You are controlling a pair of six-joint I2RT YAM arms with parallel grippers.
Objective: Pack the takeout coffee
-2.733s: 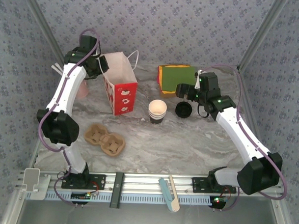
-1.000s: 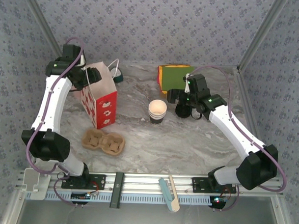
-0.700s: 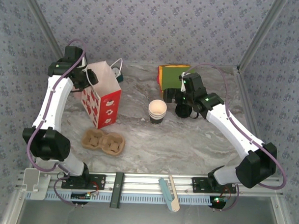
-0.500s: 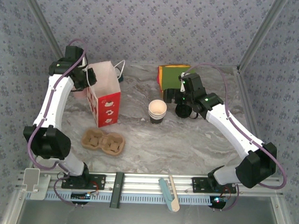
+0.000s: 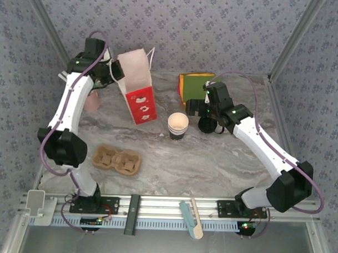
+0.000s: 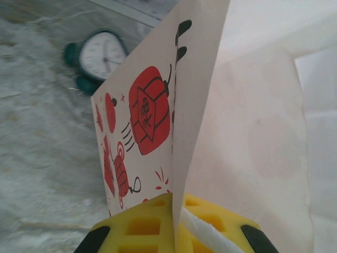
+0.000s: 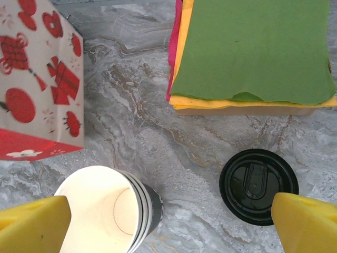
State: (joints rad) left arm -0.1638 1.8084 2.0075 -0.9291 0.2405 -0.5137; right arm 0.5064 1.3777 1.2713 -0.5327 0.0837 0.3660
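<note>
The robot's left gripper should next swing the red-and-white paper bag it holds toward the napkins and set it straight on the bare tabletop to the left of them, because the bag stands crooked. It should then release the bag.
The takeout coffee is a stack of nested dark paper cups with white rims, open-topped, standing mid-table and also seen as the cups from above. A round black lid sits just right of them; the lid hides whatever is beneath it. My right gripper hovers open over the gap between cups and lid, and in the right wrist view the right gripper has one yellow finger by the cups. My left gripper is shut on the rim of a red-and-white paper bag; in the left wrist view the left gripper pinches the bag wall.
A brown cardboard cup carrier lies at the front left. A pink cup stands behind the left arm. Stacked green, yellow and red napkins sit at the back. A small teal alarm clock lies behind the bag. Wooden sticks rest on the front rail.
My left gripper shut on the bag's rim and swung the bag from the left side toward the back centre, standing more upright. The right arm barely moved.
</note>
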